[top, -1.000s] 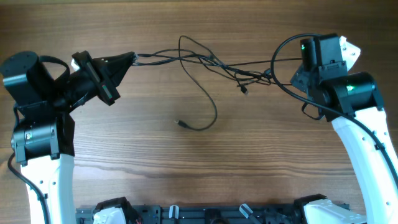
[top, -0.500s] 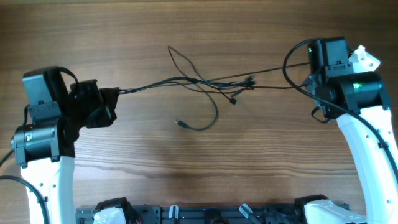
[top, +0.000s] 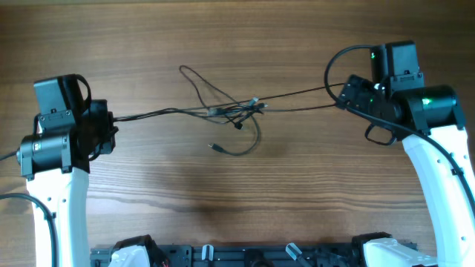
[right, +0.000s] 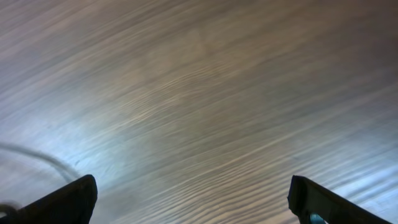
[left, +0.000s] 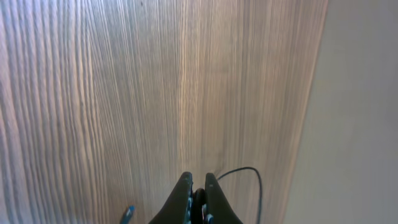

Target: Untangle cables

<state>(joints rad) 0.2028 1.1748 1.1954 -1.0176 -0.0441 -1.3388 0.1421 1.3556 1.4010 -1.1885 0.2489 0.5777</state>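
Note:
My left gripper is going to lift the black cord next, then carry it toward the knot and let it go over the tabletop short of the knot [top: 160, 98], because the strands stretch straight.
The cables [top: 230, 111], thin black cords, form a knot in the middle of the table. Strands run left to my left gripper [top: 113, 121] and right toward my right gripper [top: 345, 95]. One loop curls toward the far edge and another hangs down to a loose plug [top: 214, 147]. In the left wrist view my left gripper [left: 199, 186] is shut on a black cord, and a strand [left: 254, 177] curves away beside it. In the right wrist view my right gripper [right: 193, 199] is wide open with nothing between the fingers. A blurred strand [right: 37, 154] lies at the left.
The wooden table [top: 245, 193] carries only the cables. Its edge shows in the left wrist view [left: 311, 112]. A small blue plug tip [left: 127, 213] lies left of my left fingers. A thicker arm cable [top: 332, 63] loops beside the right wrist.
My left gripper has pulled back to the left, dragging the knot leftward and stretching the strands. My right gripper has barely moved and stays on the right.

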